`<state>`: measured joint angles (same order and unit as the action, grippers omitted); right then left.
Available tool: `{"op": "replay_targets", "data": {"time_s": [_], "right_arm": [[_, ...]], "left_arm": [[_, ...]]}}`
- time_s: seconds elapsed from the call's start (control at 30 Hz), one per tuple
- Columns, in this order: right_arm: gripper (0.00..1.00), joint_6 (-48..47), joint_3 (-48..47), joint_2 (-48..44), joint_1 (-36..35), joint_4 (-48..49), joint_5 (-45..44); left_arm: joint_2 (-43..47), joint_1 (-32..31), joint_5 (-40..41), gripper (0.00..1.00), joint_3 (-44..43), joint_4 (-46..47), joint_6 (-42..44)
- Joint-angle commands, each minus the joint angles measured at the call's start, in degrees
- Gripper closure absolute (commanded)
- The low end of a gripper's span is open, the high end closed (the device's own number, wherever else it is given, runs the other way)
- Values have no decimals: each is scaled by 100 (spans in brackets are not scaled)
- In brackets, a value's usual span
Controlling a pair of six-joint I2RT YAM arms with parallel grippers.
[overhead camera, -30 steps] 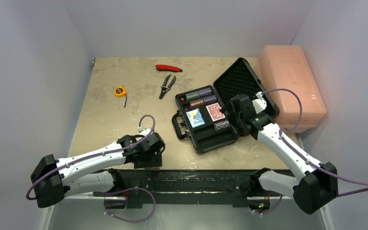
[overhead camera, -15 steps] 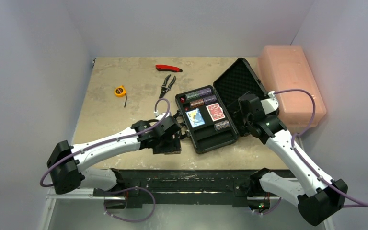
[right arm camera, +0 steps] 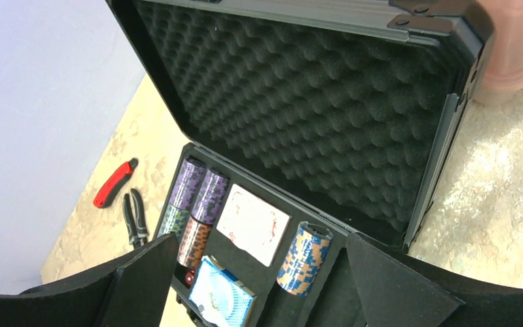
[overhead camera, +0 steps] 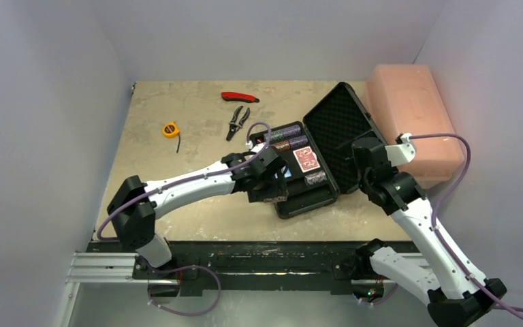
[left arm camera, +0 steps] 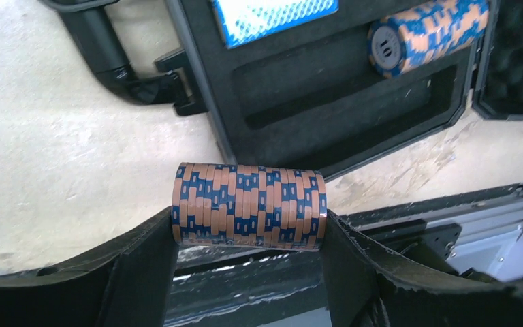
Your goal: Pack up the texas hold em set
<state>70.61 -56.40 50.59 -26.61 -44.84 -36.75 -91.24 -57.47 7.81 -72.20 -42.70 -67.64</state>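
Observation:
Next, my left gripper carries the chip stack outward and down and releases it beside the matching stack. This is because the slot's empty half (overhead camera: 293, 186) (left arm camera: 303, 79) lies below and outward of that gripper.
The black briefcase (overhead camera: 308, 203) lies open, its foam lid (overhead camera: 337, 126) upright. My left gripper (overhead camera: 267, 191) hovers over the case's near-left edge, shut on an orange-and-blue chip stack (left arm camera: 248, 204) held sideways between both fingers. A matching stack (right arm camera: 304, 259) lies in the near slot, with empty slot beside it. A red deck (right arm camera: 253, 223), a blue deck (right arm camera: 221, 296), purple and other chip stacks (right arm camera: 201, 191) and a tiny red die (right arm camera: 189, 276) sit in the foam. My right gripper (right arm camera: 255, 248) hangs open above the case's right side, holding nothing.
A large pink box (overhead camera: 412, 116) stands behind the lid at the right. Pliers (overhead camera: 238, 122), a red-handled tool (overhead camera: 240, 97) and a yellow tape measure (overhead camera: 170, 129) lie on the table to the back left. The case handle (left arm camera: 102, 51) sticks out leftward.
My left arm has swung right and away from the near edge, carrying the chip stack to the case. My right gripper has risen, staying over the case's right side.

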Motion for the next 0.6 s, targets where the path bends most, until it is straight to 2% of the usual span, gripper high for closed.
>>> {"op": "replay_targets", "data": {"time_s": [0.0, 0.4, 0.57], "right_arm": [[1, 97, -205, -150, 22, -153, -395], [1, 16, -239, -337, 16, -226, -561], [1, -21, -267, -380, 18, -248, -579]], "left_arm": [[-344, -6, 242, 100, -687, 480, -286], [-1098, 77, 546, 100, -1188, 1048, -326], [-1306, 85, 705, 100, -1406, 972, -332]]}}
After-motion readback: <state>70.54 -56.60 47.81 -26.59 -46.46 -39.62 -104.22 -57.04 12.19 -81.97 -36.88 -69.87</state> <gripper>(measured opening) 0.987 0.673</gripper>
